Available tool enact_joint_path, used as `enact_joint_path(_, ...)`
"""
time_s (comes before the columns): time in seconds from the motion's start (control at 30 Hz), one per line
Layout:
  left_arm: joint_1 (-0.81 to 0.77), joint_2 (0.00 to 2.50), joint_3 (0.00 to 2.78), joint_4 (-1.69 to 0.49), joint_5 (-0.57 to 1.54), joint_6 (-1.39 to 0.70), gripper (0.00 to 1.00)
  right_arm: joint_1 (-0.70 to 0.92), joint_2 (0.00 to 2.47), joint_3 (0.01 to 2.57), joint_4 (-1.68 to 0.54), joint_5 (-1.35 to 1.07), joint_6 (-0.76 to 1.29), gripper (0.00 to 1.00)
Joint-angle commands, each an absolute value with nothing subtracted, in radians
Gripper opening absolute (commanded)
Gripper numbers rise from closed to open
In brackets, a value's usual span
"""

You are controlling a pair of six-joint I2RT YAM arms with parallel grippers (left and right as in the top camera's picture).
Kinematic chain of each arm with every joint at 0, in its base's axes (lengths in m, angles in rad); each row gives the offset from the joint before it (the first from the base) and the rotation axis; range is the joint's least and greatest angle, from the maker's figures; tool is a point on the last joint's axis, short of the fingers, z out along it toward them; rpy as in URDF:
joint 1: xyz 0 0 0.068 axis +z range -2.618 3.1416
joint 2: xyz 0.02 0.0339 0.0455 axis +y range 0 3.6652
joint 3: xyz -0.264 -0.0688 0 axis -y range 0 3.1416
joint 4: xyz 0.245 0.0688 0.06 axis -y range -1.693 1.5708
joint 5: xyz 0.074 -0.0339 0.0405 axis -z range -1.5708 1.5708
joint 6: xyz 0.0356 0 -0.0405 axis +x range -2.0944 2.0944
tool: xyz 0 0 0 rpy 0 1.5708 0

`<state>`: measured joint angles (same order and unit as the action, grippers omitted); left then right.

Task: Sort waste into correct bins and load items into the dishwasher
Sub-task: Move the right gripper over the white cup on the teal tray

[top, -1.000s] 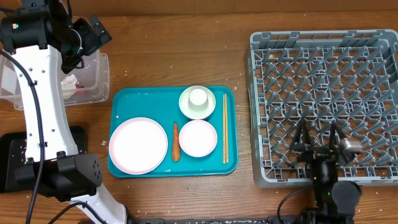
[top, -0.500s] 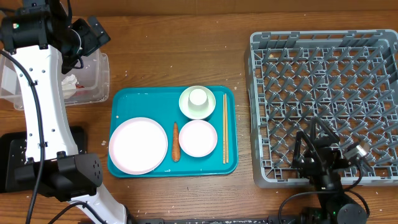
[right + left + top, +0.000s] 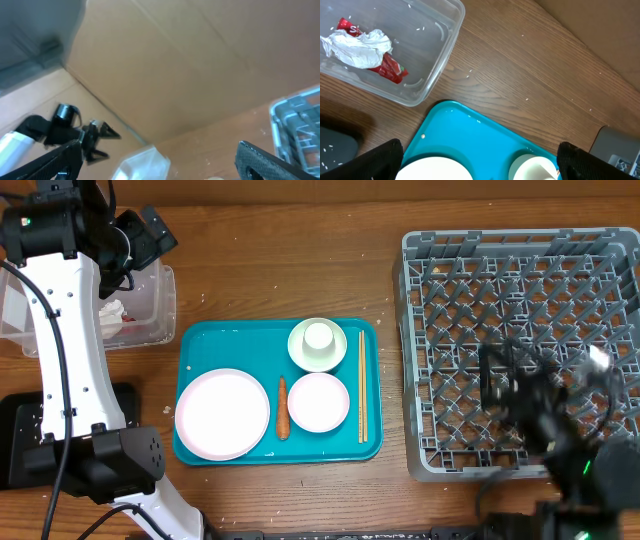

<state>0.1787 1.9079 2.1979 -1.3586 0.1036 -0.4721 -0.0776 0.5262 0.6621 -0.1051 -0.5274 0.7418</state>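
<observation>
I should next move my empty right gripper away from over the rack (image 3: 520,290) and lower it around the cup (image 3: 318,336), which stands below it, to its left in the overhead view.
The clear tub (image 3: 157,308) at the far left holds the white napkin (image 3: 361,46) and the red wrapper (image 3: 391,71). The black tray (image 3: 18,442) lies at the front left. On the teal tray (image 3: 278,330) are the plate (image 3: 222,414), the carrot (image 3: 283,408), the pinkish bowl (image 3: 318,401), and the white bowl (image 3: 300,352) with the cup (image 3: 318,336) in it. The grey dish rack (image 3: 520,290) is at the right. My left gripper (image 3: 152,230) hangs open and empty above the tub (image 3: 446,30). My right gripper (image 3: 515,385), blurred, is raised over the rack's front part, open and empty (image 3: 160,155).
A pair of chopsticks (image 3: 361,385) lies along the teal tray's right side. Rice grains are scattered on the wooden table around the tub. A brown cardboard wall (image 3: 190,55) stands behind the table. The left arm's white column (image 3: 70,370) rises over the black tray.
My right arm has lifted from the rack's front edge and swung up and back over the rack, blurred by motion. The left arm and the objects have not moved.
</observation>
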Motion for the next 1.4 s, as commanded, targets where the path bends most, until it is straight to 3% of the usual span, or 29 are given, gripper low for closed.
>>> enact_joint_path(0.0, 0.183, 1.904, 2.194, -1.357, 0.094, -0.486, 1.0, -0.052, 0.755, 0.905, -0.258, -0.646, 0.575, 1.0)
enact_joint_path(0.13, 0.183, 1.904, 2.194, -1.357, 0.094, -0.486, 1.0, 0.087, 1.035, 1.192, -0.542, -0.576, 0.426, 1.0)
enact_joint_path(0.4, 0.183, 1.904, 2.194, -1.357, 0.094, -0.486, 1.0, 0.474, 1.558, 1.647, -0.92, -0.046, 0.384, 1.0)
enact_joint_path(0.67, 0.183, 1.904, 2.194, -1.357, 0.094, -0.486, 1.0, 0.593, 1.851, 1.728, -0.842, 0.11, 0.395, 1.0)
enact_joint_path(0.93, 0.183, 1.904, 2.194, -1.357, 0.094, -0.486, 1.0, 0.596, 1.92, 1.721, -0.804, -0.02, 0.396, 1.0)
enact_joint_path(1.37, 0.183, 1.904, 2.194, -1.357, 0.094, -0.486, 1.0, 0.661, 2.067, 1.722, -0.812, 0.085, 0.421, 1.0)
